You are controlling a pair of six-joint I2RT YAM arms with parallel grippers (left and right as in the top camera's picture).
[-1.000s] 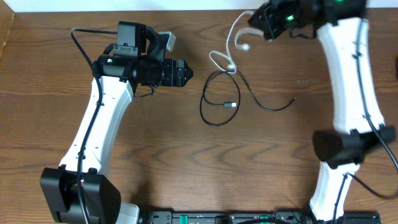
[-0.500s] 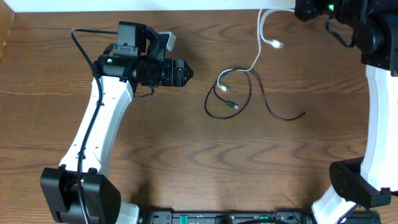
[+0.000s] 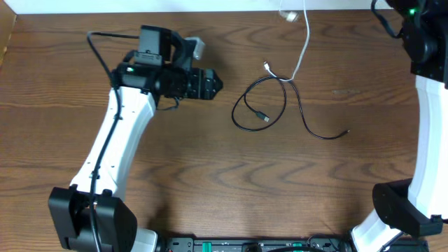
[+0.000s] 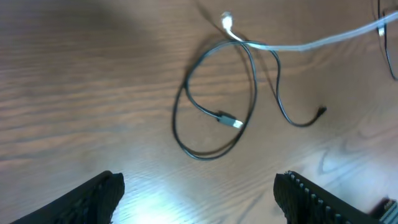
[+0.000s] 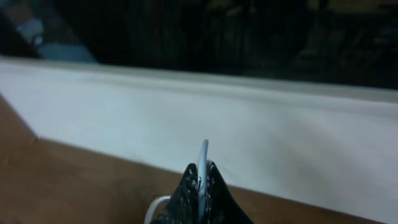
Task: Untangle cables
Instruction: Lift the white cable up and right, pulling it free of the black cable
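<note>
I will move my right gripper across to the bare tabletop clear of the black loop [image 3: 388, 43], which is below the gripper and to its right in the overhead view. Then I will lower it and let go.
The black cable [image 3: 284, 105] lies on the table in a loop, and its tail ends at the right [image 3: 346, 131]. The white cable [image 3: 306, 42] runs from its plug [image 3: 268, 66] at the top of that loop up past the far table edge. In the right wrist view my right gripper [image 5: 202, 173] is shut on the white cable [image 5: 203, 154], lifted near the far edge. My left gripper [image 3: 215, 82] hovers open left of the loop. Its wrist view shows the black cable [image 4: 255, 87] and white cable [image 4: 323, 40] ahead of the left gripper [image 4: 199, 186], which holds nothing.
A white strip [image 5: 280, 143] borders the table's far edge. The right arm's white link [image 3: 430, 133] stands along the right side, and the left arm's base [image 3: 91, 217] sits at the front left. A black rail [image 3: 259, 245] runs along the front edge.
My right gripper has pulled the white cable up and away toward the far edge, so its plug end has drawn up to the top of the black loop. The left arm shifted slightly.
</note>
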